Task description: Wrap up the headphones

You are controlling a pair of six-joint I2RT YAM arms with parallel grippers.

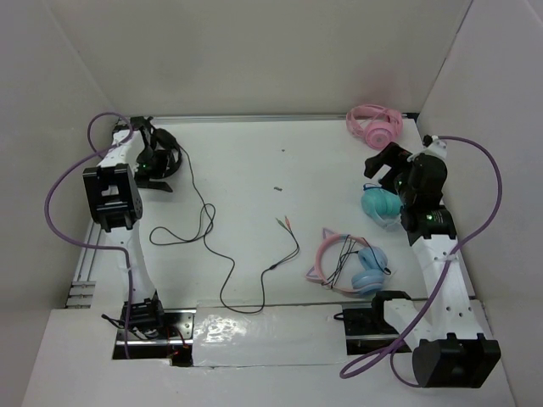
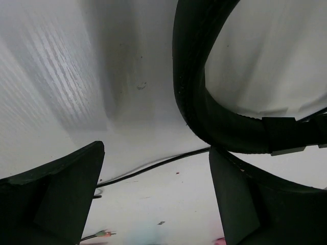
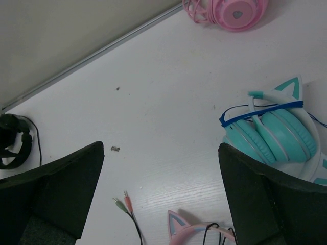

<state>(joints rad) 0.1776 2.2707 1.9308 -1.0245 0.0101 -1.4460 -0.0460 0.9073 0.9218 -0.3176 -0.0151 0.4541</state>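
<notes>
The headband's bend point(image 2: 194, 116) is below my left gripper and to its right in the wrist view, so I will lower the gripper that way next and close it across the headband.
The black headphones point(image 1: 159, 153) lie at the far left of the table. Their thin black cable point(image 1: 227, 280) snakes across the middle and ends in green and pink plugs point(image 1: 281, 222). My left gripper point(image 1: 153, 170) is open right at the headphones. In the left wrist view point(image 2: 156, 153) the black headband point(image 2: 202, 112) curves just past the right finger point(image 2: 240, 204), and the cable point(image 2: 153, 167) runs beyond the fingertips. My right gripper point(image 1: 383, 166) is open and empty above the table's right side; its wrist view point(image 3: 161, 153) shows the plugs point(image 3: 124, 204) and the black headphones point(image 3: 13, 140) far off.
Pink headphones point(image 1: 373, 123) lie at the back right. Teal cat-ear headphones point(image 1: 380, 206) bound with a blue cable sit under my right arm. Pink-and-blue cat-ear headphones point(image 1: 352, 267) lie at the near right. White walls enclose the table.
</notes>
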